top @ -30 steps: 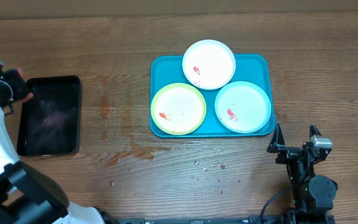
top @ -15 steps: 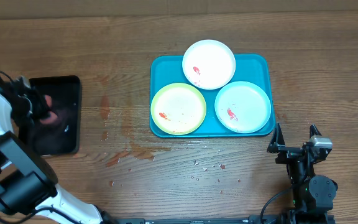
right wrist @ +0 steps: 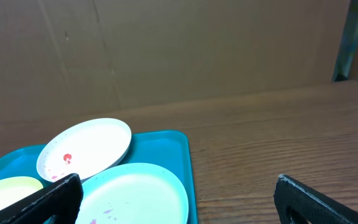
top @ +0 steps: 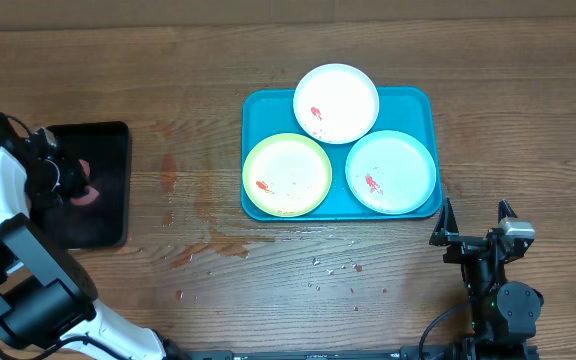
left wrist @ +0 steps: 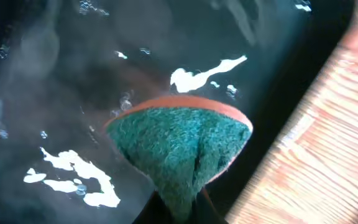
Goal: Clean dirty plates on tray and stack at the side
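Note:
My left gripper will move over the yellow-green rimmed plate (top: pixel 287 175) and let go of the sponge there, because that plate is to its right in the overhead view.
Three plates lie on the turquoise tray (top: pixel 418 100): a white plate (top: pixel 336 103) at the back, a yellow-green rimmed plate (top: pixel 287 175) front left, a pale mint plate (top: pixel 391 171) front right. Each has red smears. My left gripper (top: pixel 73 188) is over the black tray (top: pixel 108 150) and is shut on a green-and-orange sponge (left wrist: pixel 182 143), which hangs over the wet black surface (left wrist: pixel 55 74). My right gripper (top: pixel 475 225) is open and empty, just in front of the tray's right corner. The right wrist view shows the white plate (right wrist: pixel 84 148), the mint plate (right wrist: pixel 135 193) and the tray (right wrist: pixel 179 146).
The black tray holds water with bright glints. Small crumbs or droplets (top: pixel 333 270) dot the wooden table (top: pixel 218 300) in front of the turquoise tray. A brown cardboard wall (right wrist: pixel 166 50) stands behind the table.
My left arm has swung from the table's left edge over the black tray and lowered the sponge there. The right arm and the plates have not moved.

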